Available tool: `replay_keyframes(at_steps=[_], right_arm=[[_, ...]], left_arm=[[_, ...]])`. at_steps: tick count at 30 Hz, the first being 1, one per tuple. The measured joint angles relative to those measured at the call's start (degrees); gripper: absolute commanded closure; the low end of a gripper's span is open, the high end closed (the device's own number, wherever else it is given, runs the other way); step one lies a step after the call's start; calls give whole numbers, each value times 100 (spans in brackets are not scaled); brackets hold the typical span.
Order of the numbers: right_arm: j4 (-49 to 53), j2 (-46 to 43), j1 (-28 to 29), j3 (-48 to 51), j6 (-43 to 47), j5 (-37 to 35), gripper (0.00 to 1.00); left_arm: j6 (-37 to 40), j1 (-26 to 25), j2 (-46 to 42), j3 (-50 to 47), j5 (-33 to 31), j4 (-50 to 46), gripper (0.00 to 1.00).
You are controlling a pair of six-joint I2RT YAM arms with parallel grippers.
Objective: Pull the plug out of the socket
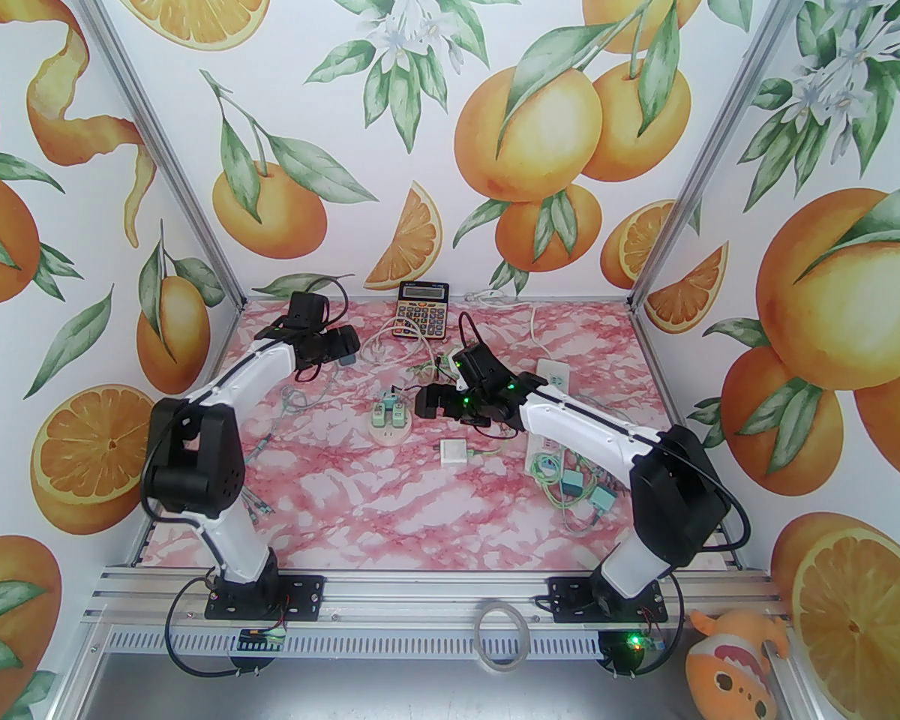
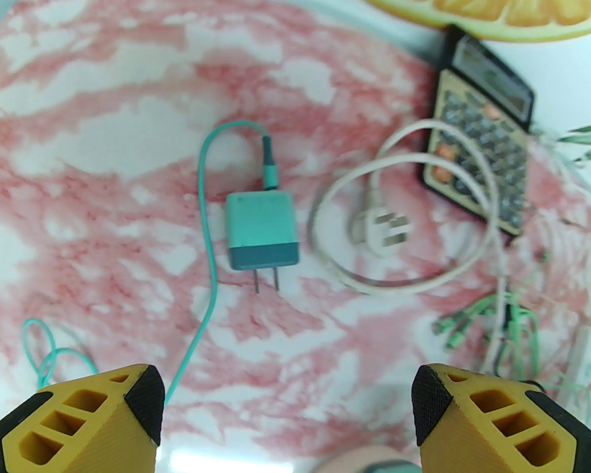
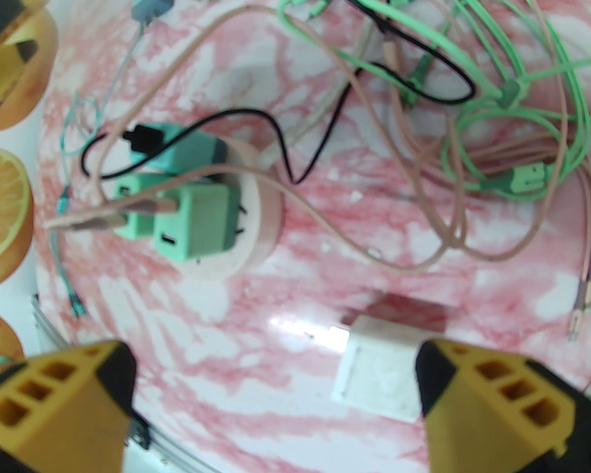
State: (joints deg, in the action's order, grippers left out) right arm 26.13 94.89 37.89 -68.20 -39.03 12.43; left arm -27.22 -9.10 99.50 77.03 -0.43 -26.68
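Note:
I will next draw my left gripper back over the nearest light-green plug and lower it around the plug's sides, because the plug still stands in the socket back from and below the gripper.
A round pinkish socket (image 3: 265, 224) sits mid-table (image 1: 390, 438) with several green and teal plugs (image 3: 197, 224) still standing in it. A separate teal plug (image 2: 261, 232) lies flat on the marble, its two prongs bare and its teal cable looping away. My left gripper (image 2: 288, 402) hovers above this loose plug, open, nothing between its fingers; in the top view it (image 1: 341, 349) is at the far left of the table. My right gripper (image 3: 276, 387) is open just right of the socket (image 1: 427, 402), holding nothing.
A calculator (image 1: 422, 310) lies by the back wall, a white three-prong plug (image 2: 381, 227) with a looped cord beside it. Tangled green, pink and black cables (image 3: 473, 91) lie behind the socket. A white cube adapter (image 3: 379, 372), a power strip (image 1: 551, 379) and loose plugs (image 1: 577, 488) lie right.

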Motion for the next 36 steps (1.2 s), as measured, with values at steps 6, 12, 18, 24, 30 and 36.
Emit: replay_keyframes(at_steps=[6, 12, 18, 24, 30, 36], right_arm=[[-44, 17, 111, -2, -17, 2, 0], [-72, 63, 155, -2, -68, 4, 0], [-79, 79, 175, -2, -105, 2, 0], [-81, 79, 205, -2, -107, 2, 0], [-81, 79, 260, -2, -125, 4, 0], [-81, 79, 313, -2, -160, 9, 0]], left_arm=[[37, -415, -1158, -1554, 227, 116, 29], [103, -1073, -1902, -2413, 199, 376, 38], [164, -1491, -2243, -2957, -37, 498, 47], [170, -1947, -2341, -3150, -282, 614, 50], [225, -2144, -1810, -3001, -592, 750, 52], [236, -2162, -1300, -2734, -774, 911, 54]])
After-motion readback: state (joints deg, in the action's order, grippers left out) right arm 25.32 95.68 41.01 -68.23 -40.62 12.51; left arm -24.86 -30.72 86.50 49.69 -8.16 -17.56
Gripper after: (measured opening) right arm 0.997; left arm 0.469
